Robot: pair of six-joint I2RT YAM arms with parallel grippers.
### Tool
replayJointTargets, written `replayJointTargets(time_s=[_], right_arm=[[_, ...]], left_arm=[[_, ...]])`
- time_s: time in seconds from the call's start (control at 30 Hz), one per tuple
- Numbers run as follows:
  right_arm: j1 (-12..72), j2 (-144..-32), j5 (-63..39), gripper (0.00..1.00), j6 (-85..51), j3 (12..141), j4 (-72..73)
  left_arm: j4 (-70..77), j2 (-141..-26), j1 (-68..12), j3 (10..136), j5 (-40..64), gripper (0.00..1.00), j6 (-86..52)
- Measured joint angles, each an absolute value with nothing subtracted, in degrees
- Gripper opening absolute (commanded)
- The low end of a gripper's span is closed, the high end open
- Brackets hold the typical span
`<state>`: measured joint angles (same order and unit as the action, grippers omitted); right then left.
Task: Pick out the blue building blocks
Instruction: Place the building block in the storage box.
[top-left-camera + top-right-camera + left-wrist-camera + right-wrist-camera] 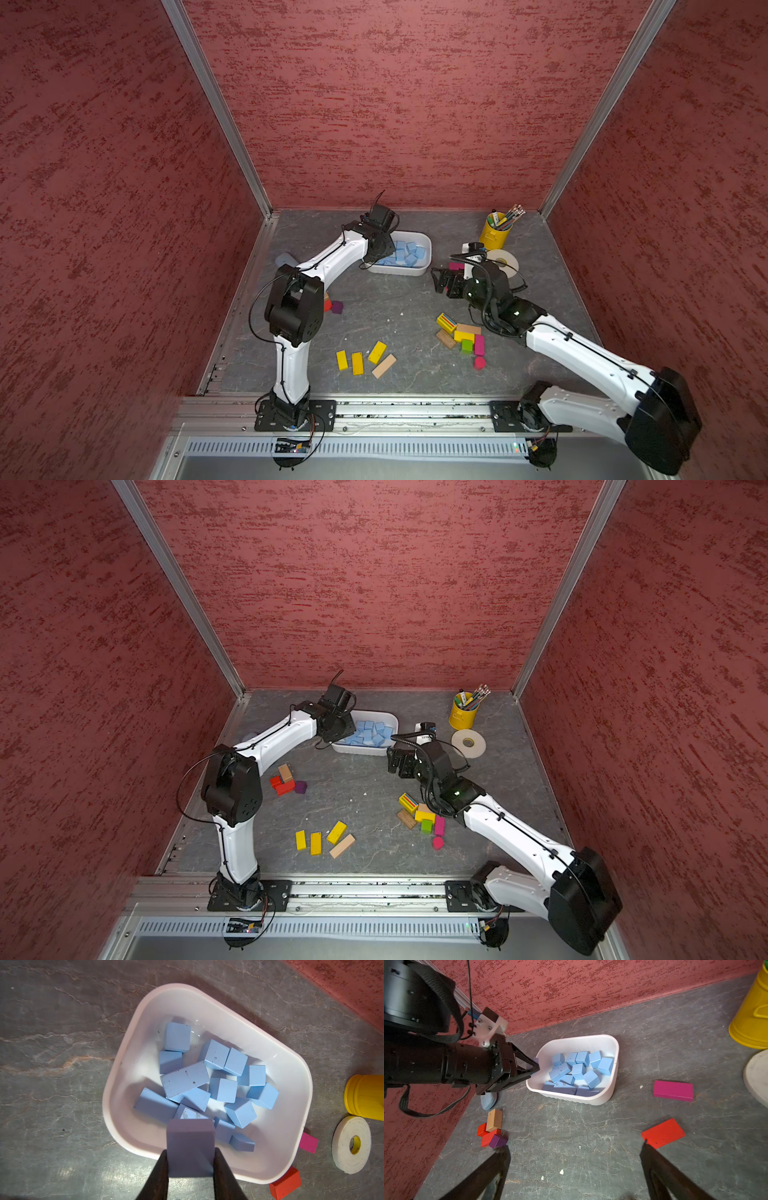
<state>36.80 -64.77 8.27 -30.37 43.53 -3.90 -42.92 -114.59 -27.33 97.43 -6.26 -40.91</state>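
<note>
I will first lower and then release my left gripper's block over the white tub's blue blocks below.
Several blue building blocks (223, 1089), cubes and longer bricks, lie heaped in a white tub (307, 1084) at the back of the table, seen in both top views (405, 253) (370, 733). My left gripper (190, 1151) is shut on one more blue block (190, 1142), which it holds above the tub's near rim. The right wrist view shows that gripper (536, 1066) at the tub's (616, 1076) left end. My right gripper (574, 1147) hangs open over the table to the right of the tub, nothing between its fingers.
A yellow can of pencils (494, 235) and a white tape roll (505, 259) stand back right. A magenta brick (673, 1091) and a red one (663, 1132) lie near my right gripper. Red, wood and purple blocks (286, 781) sit left, yellow bricks (359, 359) in front, a mixed pile (461, 334) right.
</note>
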Motion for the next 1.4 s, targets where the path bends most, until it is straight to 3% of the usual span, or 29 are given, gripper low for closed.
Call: replayJointTargets(time_s=[0.23, 0.73, 1.0, 1.17, 1.4], right_arm=[[36.8, -64.05, 9.37, 0.99, -29.76, 42.46, -5.08], [36.8, -63.07, 10.5, 0.99, -29.52, 42.19, -5.87], [36.8, -63.07, 10.76, 0.99, -29.52, 42.15, -5.85], [36.8, -63.07, 10.81, 0.99, -29.52, 42.15, -5.87], [36.8, -63.07, 11.42, 0.99, -29.45, 42.15, -5.89]], left_arm=[[-44.27, -119.44, -27.27, 101.12, -6.07, 0.22, -40.01], [-45.47, -122.04, -26.89, 101.91, -5.32, 0.31, -39.99], [-45.6, -122.04, -26.68, 101.91, -4.51, 0.59, -39.03], [-45.76, -121.25, -26.68, 101.84, -4.29, 0.68, -38.52], [-43.88, -109.08, -26.79, 95.53, -4.23, 0.87, -36.56]])
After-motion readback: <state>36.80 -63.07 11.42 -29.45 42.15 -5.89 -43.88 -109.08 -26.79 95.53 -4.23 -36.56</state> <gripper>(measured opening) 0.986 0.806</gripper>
